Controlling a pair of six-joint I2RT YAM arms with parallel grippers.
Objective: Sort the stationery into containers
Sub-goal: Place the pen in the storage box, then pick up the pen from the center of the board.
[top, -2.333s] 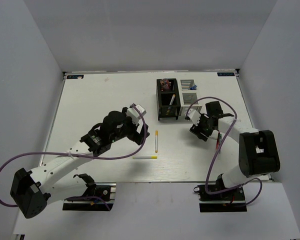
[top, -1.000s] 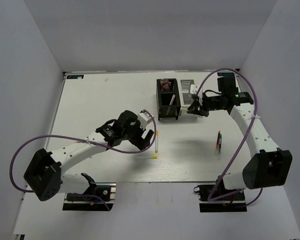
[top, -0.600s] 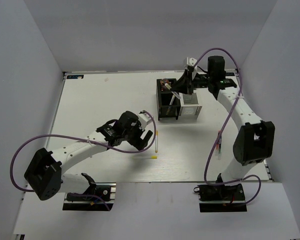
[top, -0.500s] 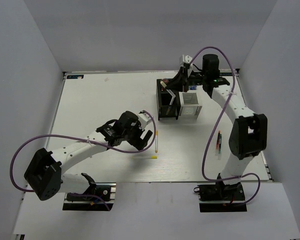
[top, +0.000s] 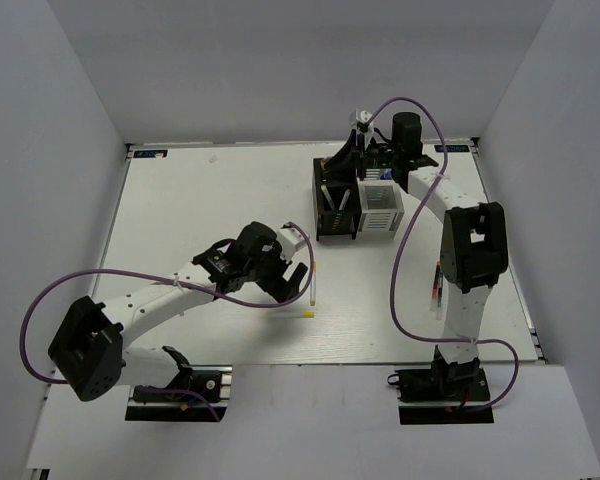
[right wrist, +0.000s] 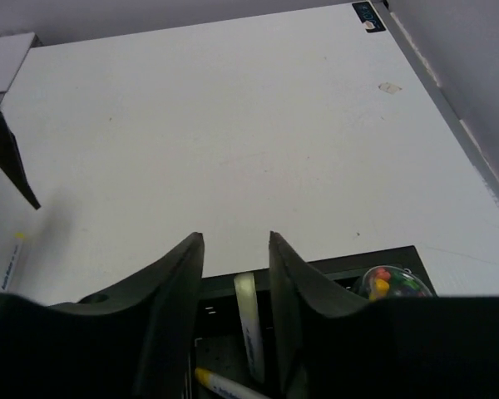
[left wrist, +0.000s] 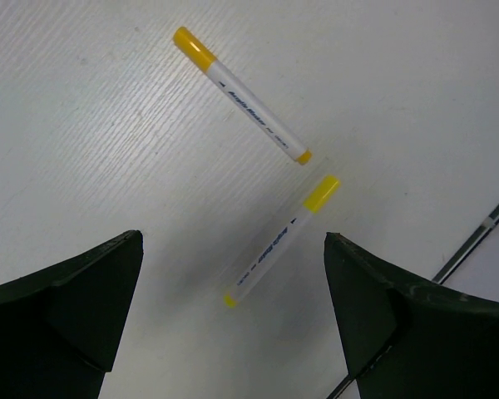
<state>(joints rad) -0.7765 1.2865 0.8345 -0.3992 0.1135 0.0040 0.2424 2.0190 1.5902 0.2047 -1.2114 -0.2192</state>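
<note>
My left gripper should next move down and across to the nearer pen's yellow cap, because the cap is below the gripper's fingers and to their right in the top view.
Two thin white pens with yellow ends (top: 313,283) (top: 298,313) lie on the table. My left gripper (top: 298,272) hovers over them, jaws wide open and empty. In the left wrist view (left wrist: 233,241) one pen (left wrist: 276,253) lies between the fingers and the other (left wrist: 241,94) lies farther off. My right gripper (top: 342,172) is above the black organizer (top: 336,232). In the right wrist view (right wrist: 237,249) a white pen (right wrist: 249,324) stands in the organizer between the parted jaws, touching neither. A second yellow-ended pen (right wrist: 224,384) lies below it.
The white organizer (top: 378,215) stands right of the black one. Thin dark red and green pens (top: 438,285) lie on the table at the right. A clear ball of coloured beads (right wrist: 391,283) sits in the black organizer. Walls enclose the table on three sides.
My right arm swung from the table's right side up to the black organizer carrying a white pen, which now stands inside it. My left gripper sank lower over the two pens and stays there.
</note>
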